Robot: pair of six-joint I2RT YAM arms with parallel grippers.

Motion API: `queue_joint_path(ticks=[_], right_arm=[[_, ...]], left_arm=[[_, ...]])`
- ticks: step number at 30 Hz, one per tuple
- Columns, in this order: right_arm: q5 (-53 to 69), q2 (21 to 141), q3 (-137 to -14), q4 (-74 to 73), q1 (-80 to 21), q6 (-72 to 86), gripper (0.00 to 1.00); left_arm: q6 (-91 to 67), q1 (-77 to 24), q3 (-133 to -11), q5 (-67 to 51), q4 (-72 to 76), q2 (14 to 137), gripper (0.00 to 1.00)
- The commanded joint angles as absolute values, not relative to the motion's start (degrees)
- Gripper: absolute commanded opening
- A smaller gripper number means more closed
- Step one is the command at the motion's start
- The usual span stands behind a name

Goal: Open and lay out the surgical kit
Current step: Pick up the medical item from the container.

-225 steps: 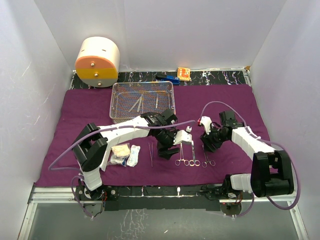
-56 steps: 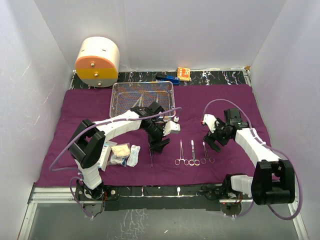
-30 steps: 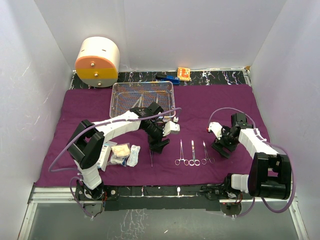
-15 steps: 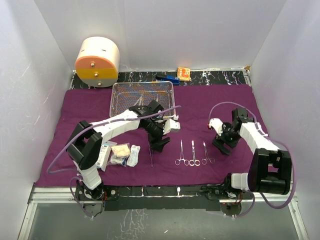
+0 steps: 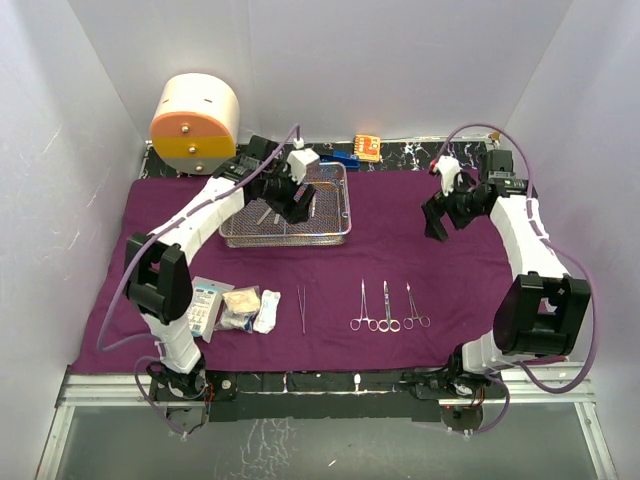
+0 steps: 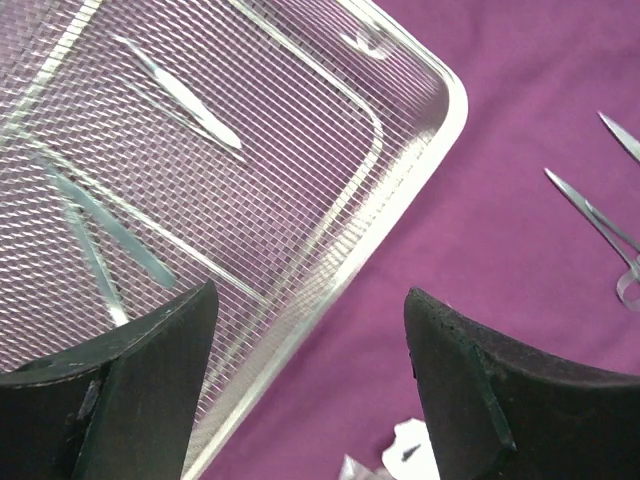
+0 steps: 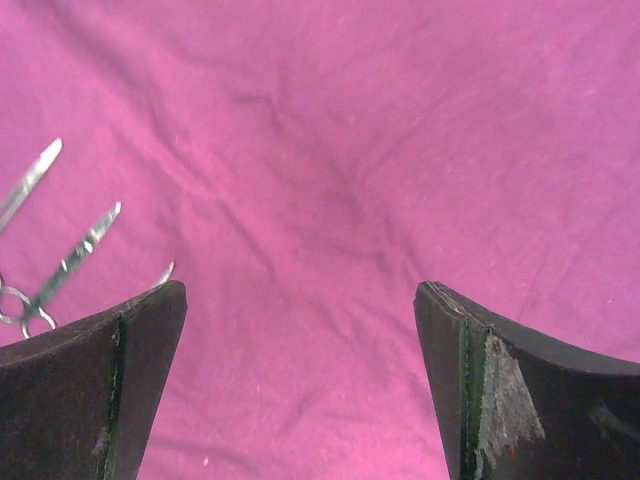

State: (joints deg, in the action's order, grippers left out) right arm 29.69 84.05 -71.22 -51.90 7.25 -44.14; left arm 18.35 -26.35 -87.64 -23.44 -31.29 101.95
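Observation:
A thin steel instrument inside the mesh tray is next, so my left gripper will move outward across the mesh tray and down onto it. Some other instruments are already out on the cloth, but several still lie in the tray.
The purple cloth (image 5: 420, 270) lies spread flat over the table. On it at the back stands the wire-mesh tray (image 5: 285, 241), with a few steel instruments (image 6: 190, 100) still inside. My left gripper (image 5: 297, 210) hangs open over the tray's near right corner (image 6: 420, 150), holding nothing. Near the front lie tweezers (image 5: 301, 308) and three forceps (image 5: 386, 306) in a row. Gauze and packets (image 5: 240, 307) lie to their left. My right gripper (image 5: 433, 224) is open and empty, high over bare cloth (image 7: 330, 150) at the back right, with the forceps tips (image 7: 70, 255) at the left of its view.
A cream-and-orange drum (image 5: 195, 125) stands at the back left corner. Small orange (image 5: 367, 147) and blue (image 5: 340, 157) items lie on the dark strip behind the cloth. White walls close in the left, right and back.
Both arms have lifted and swung back from the front row. The left went from the tweezers to over the tray; the right went to the back right. Both jaws opened wider.

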Motion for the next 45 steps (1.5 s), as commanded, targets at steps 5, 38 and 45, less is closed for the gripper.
queue_joint_path(ticks=[5,38,45], right_arm=[[32.16,87.71,-78.34,-41.04,7.42,-26.5,0.98],[32.4,83.14,-62.24,-20.19,7.43,-16.76,0.98],[33.6,84.66,-63.19,-21.38,7.47,-16.96,0.98]], left_arm=[[10.94,-23.73,-99.31,-14.07,-25.06,113.55,0.76],[3.31,-27.49,-120.98,-4.09,-20.3,141.32,0.27],[3.15,-27.69,-119.26,-3.66,-20.21,140.55,0.16]])
